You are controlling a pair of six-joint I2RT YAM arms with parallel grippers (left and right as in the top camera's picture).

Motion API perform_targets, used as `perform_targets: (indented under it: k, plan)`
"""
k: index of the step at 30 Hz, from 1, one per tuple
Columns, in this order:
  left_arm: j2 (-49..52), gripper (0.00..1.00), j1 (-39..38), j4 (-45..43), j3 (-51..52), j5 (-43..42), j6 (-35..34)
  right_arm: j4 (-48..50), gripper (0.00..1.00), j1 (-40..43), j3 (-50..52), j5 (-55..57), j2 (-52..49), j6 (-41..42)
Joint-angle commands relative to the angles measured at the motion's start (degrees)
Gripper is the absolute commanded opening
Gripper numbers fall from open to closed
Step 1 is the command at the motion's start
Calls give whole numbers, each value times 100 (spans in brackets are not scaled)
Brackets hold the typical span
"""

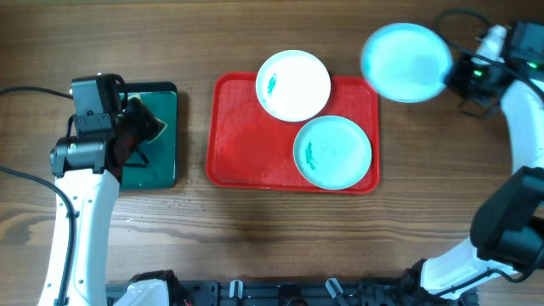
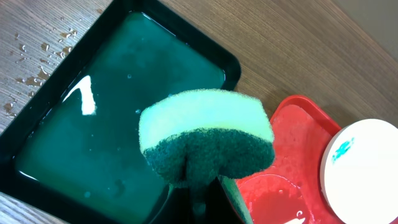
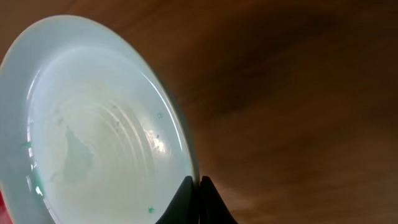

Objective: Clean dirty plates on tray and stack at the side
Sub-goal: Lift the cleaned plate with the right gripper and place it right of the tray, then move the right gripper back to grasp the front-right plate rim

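Note:
I will lower the second aqua plate's rim onto the bare wood beside the red tray and release it with my right gripper, since that clear spot is below the gripper.
The red tray (image 1: 242,136) lies mid-table. On it sit a white plate (image 1: 293,85) at the back and a pale aqua plate (image 1: 333,151) at the front right, each with a teal smear. The white plate also shows in the left wrist view (image 2: 364,171), as does the tray (image 2: 292,149). My right gripper (image 3: 198,182) is shut on the rim of a second aqua plate (image 3: 93,124) (image 1: 406,61), held in the air right of the tray. My left gripper (image 2: 205,199) is shut on a green sponge (image 2: 205,140), held above the dark green tray (image 2: 93,124).
The dark green tray (image 1: 157,140) holds greenish water and sits left of the red tray. Water drops lie on the wood beside it (image 2: 37,68). Cables run along the far left (image 1: 25,89) and far right (image 1: 459,21) of the table.

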State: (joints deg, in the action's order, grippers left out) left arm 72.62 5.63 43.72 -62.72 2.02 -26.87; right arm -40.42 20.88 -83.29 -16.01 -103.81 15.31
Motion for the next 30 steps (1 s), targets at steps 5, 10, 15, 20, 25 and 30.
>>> perform_targets:
  k: [5,10,15,20,25,30]
  plan:
    - [-61,4,24,-15,11,37,-55,619,4,415,424,616,-393,420]
    - [-61,4,24,-13,11,37,-55,699,4,409,424,588,-859,424]
    - [-61,4,24,-20,11,37,-55,719,72,404,415,-219,-1025,101]
    - [-61,4,24,-17,11,37,-57,717,81,297,341,-1681,-520,136]
    - [-61,4,24,-57,11,35,-57,966,85,-671,341,-1543,192,120]
    - [-61,4,24,-57,13,33,-57,1700,88,-2149,343,-44,42,186]
